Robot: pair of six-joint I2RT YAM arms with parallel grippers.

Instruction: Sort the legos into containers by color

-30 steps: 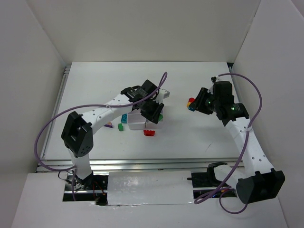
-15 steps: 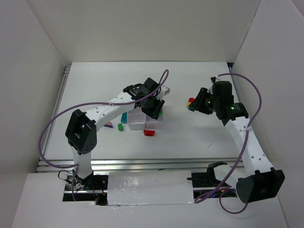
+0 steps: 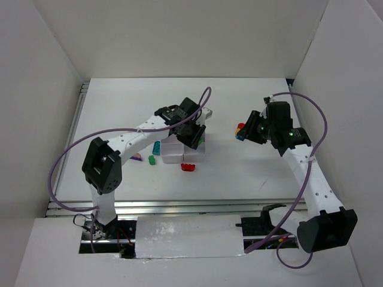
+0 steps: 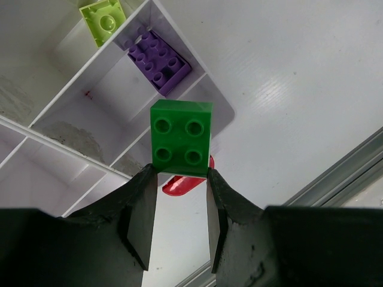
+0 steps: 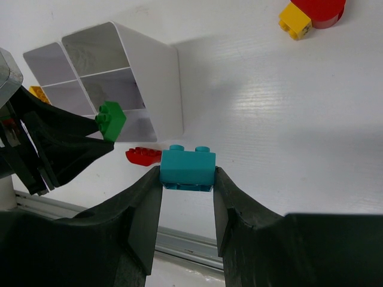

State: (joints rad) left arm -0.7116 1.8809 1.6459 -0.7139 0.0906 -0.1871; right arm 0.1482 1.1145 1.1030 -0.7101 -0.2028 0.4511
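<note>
My left gripper needs to lower the green lego a little over the end section by the red lego (image 3: 194,152) (image 4: 147,146) next and open, because purple and lime legos are in other sections of the containers.
My left gripper (image 3: 195,140) is shut on a green lego (image 4: 181,133) and holds it above a corner of the white containers (image 3: 175,153). In the left wrist view the gripper (image 4: 179,173) hovers over the compartment walls (image 4: 119,113). One compartment holds a purple lego (image 4: 158,60) and another a lime one (image 4: 103,18). My right gripper (image 3: 244,133) is shut on a teal lego (image 5: 187,167) and holds it above the table, well right of the containers (image 5: 161,66). In the right wrist view that gripper (image 5: 187,177) also sees the green lego (image 5: 111,119).
A red lego (image 3: 188,167) lies just in front of the containers and shows in both wrist views (image 4: 185,182) (image 5: 143,156). A yellow lego (image 5: 295,20) and a red one (image 5: 320,9) lie by the right gripper. Teal (image 3: 157,147) and green (image 3: 152,159) legos lie left of the containers.
My left gripper has shifted slightly back over the containers with the green lego. The right arm has barely moved.
</note>
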